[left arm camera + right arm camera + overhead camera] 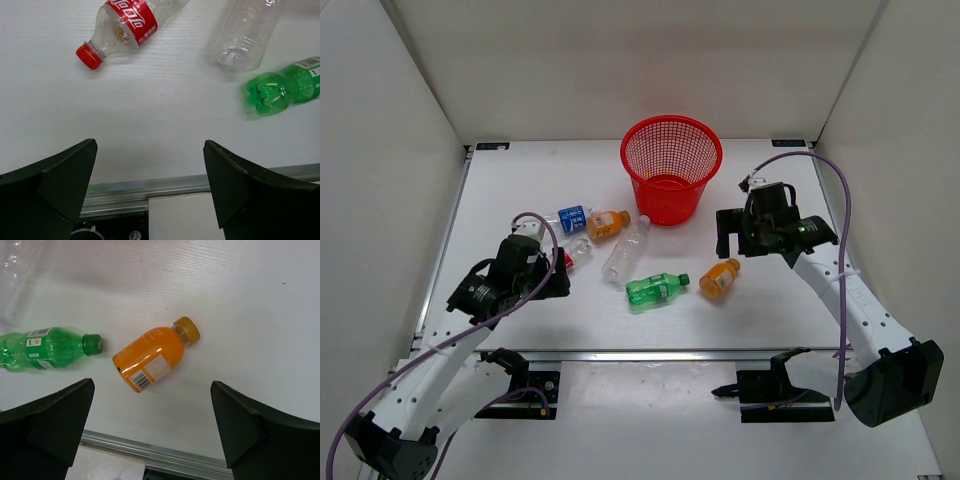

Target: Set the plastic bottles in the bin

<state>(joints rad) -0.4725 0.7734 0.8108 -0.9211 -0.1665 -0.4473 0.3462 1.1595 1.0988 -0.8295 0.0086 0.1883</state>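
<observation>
The bottle lies slanted to the open fingers of the right gripper, so the robot next needs to turn that gripper and lower it onto the second orange bottle's labelled body (716,283) (151,360) to close across it.
The red mesh bin (671,168) stands upright at the back centre of the table. Six plastic bottles lie on their sides in front of it: a blue-labelled one (572,219), an orange one (607,224), a tall clear one (626,250), a green one (656,288), a second orange one (719,278) and a clear red-capped one (122,25). My left gripper (552,272) hovers open just near of the red-capped bottle, nothing between its fingers (75,170). My right gripper (733,235) is open above the second orange bottle (152,357), not touching it.
An aluminium rail (650,353) runs along the table's near edge. White walls enclose the table at the left, back and right. The green bottle (45,347) lies left of the second orange one, and the tall clear bottle (245,32) lies beside the green one (282,90).
</observation>
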